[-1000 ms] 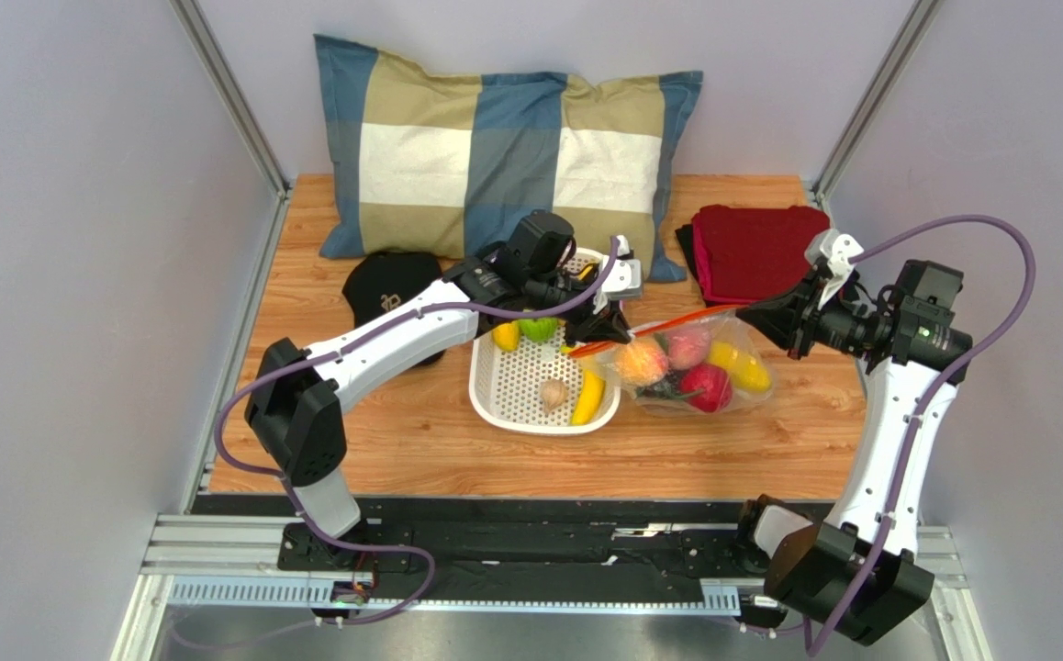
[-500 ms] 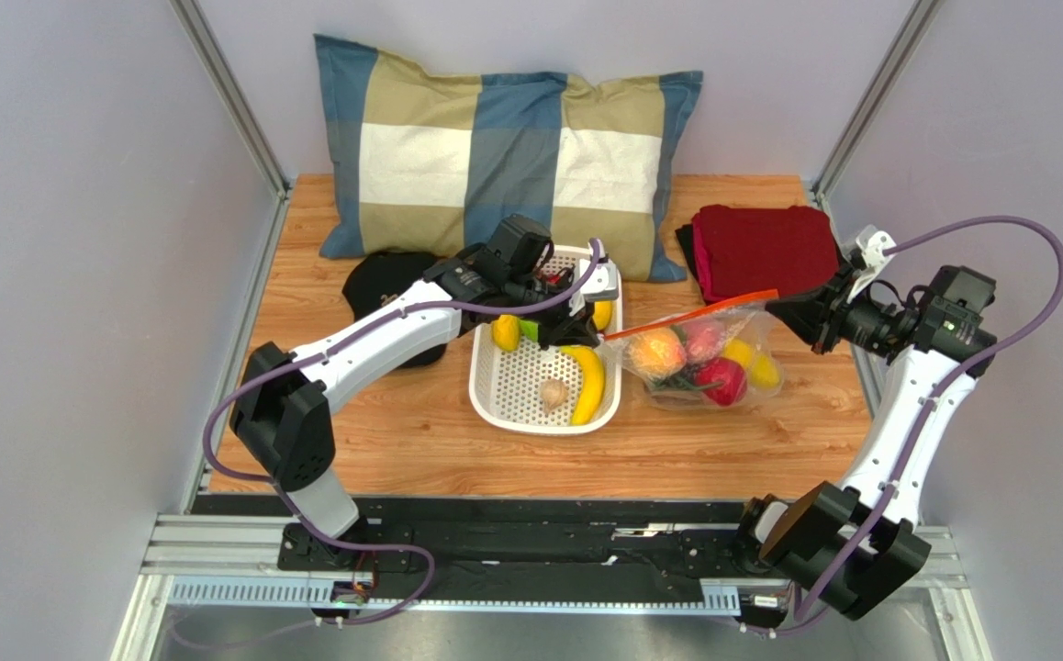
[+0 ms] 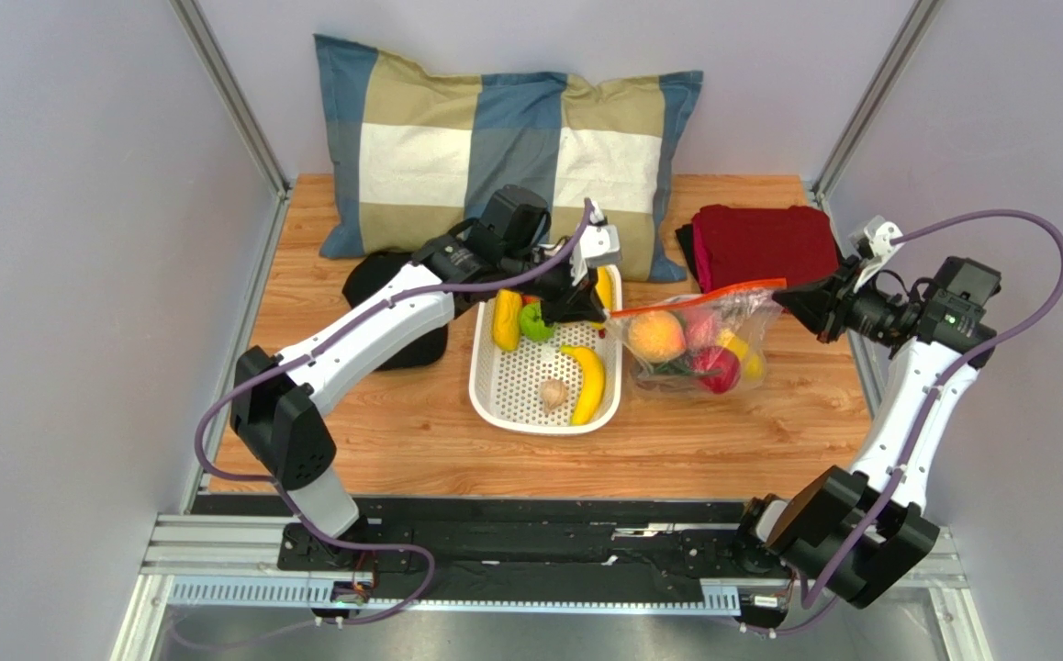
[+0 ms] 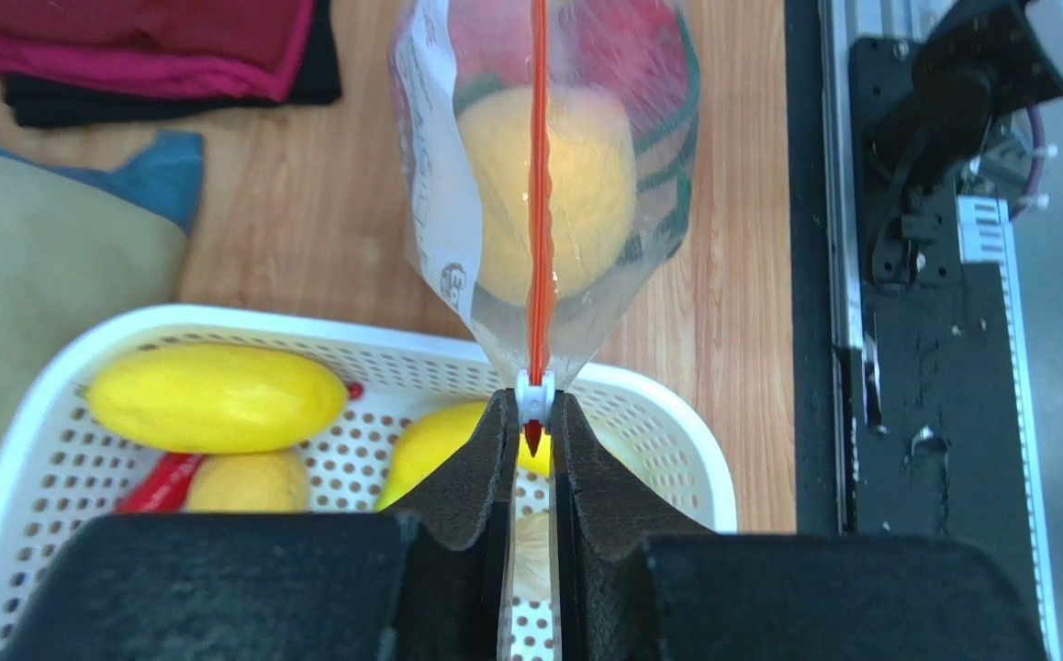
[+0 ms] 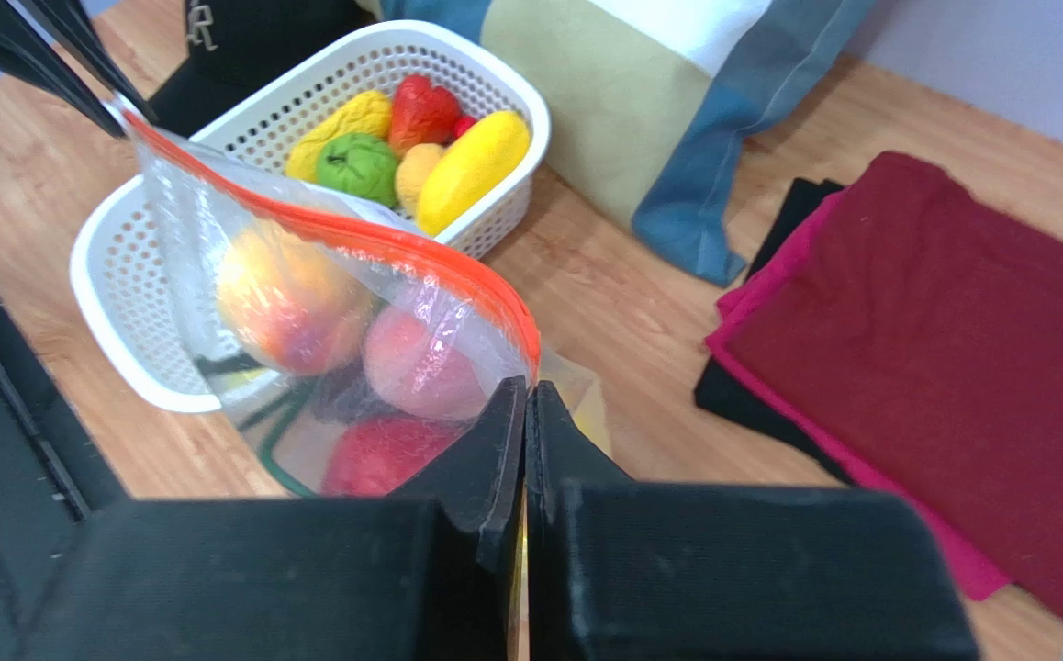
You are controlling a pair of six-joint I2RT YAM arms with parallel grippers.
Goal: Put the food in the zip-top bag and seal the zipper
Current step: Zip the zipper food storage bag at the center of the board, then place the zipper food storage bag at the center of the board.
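My left gripper moves outward toward the pillow next, over the basket's far corner, and releases the white slider, since it is at the zipper's very end.
The clear zip-top bag hangs stretched between my two grippers, just right of the basket. It holds food: an orange-pink peach, a red apple and more fruit. The orange-red zipper runs in a slight bow along its top. My left gripper is shut on the white slider at the zipper's left end. My right gripper is shut on the bag's right corner at the zipper's end. In the right wrist view the peach and the apple show through the plastic.
A white perforated basket under my left gripper holds bananas, a green fruit and other pieces. A checked pillow lies at the back, folded red cloth at the back right, a black cap at the left.
My right gripper has pulled right and slightly back, and my left gripper has moved back. The zipper now runs straighter and the bag hangs higher between them.
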